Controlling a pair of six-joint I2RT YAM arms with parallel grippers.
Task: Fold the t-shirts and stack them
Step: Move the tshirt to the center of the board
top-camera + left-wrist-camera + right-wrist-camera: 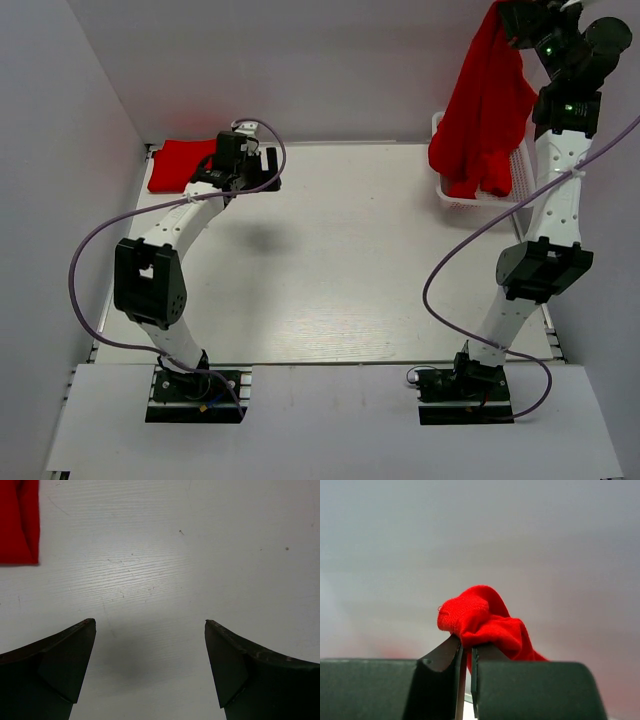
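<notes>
My right gripper swings back over the table's bare, open middle next, below and to the left in the top view, then lowers and releases the t-shirt.
My right gripper is raised high at the back right and shut on a red t-shirt, which hangs down from it into the white mesh basket. In the right wrist view a bunch of the red fabric sticks out above my pinched right gripper. A folded red t-shirt lies flat at the table's back left corner; its edge shows in the left wrist view. My left gripper hovers just right of it, open and empty.
The white table is walled in by grey panels at the left, back and right. The basket stands against the right wall. Purple cables loop beside both arms.
</notes>
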